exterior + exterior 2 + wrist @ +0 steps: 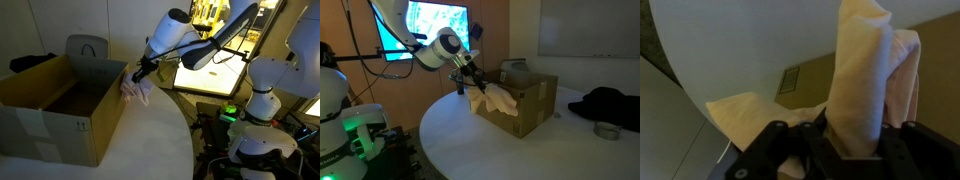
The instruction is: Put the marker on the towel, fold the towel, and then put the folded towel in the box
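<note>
The box's open inside lies outward of my gripper, behind the near side of the box. I should next raise the towel (137, 89) above the box's rim, move outward and lower to release.
My gripper (141, 72) is shut on the folded beige towel (137, 89), which hangs from the jaws in the air beside the open cardboard box (55, 108). In an exterior view the gripper (470, 80) holds the towel (492, 98) against the near side of the box (530, 98), just below its rim. In the wrist view the towel (862, 75) fills the space between the black fingers (830, 140), with the brown box wall (820, 75) behind it. The marker is hidden, possibly inside the fold.
The round white table (520, 150) carries the box. A dark cloth (610, 105) and a roll of tape (607, 131) lie at its far side. A black bag (35, 62) and a grey chair (87, 48) stand behind the box. A monitor (435, 25) glows behind the arm.
</note>
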Tool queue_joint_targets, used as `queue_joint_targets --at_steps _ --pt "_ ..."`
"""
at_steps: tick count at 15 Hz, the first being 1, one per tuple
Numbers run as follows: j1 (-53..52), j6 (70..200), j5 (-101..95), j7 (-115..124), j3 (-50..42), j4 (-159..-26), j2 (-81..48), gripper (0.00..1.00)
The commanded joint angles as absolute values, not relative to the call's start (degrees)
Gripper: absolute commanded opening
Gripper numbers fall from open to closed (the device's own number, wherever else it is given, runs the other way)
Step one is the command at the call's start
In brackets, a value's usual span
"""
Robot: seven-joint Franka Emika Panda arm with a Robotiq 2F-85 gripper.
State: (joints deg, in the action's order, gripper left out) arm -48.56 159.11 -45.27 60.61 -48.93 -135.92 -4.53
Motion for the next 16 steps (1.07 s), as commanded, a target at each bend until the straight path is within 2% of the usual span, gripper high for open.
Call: queue_joint_targets --at_steps 1,2,3,9,14,16 --pt "-51.10 151.34 -51.45 66.02 -48.52 -133.08 2.63 0.04" --pt "-51.26 149.94 -51.31 65.70 -47.93 -132.01 3.55 0.04" --pt "-41.18 148.74 -51.62 66.31 -37.05 -130.84 4.12 0.04" --pt "-19.15 149.17 -47.52 65.78 -13.51 -122.45 2.03 0.04" --pt "-10.70 150.19 -49.02 70.03 -3.48 -113.44 -4.78 0.04" --pt "-13.45 151.20 -48.51 70.35 -5.44 -109.22 -9.43 0.04"
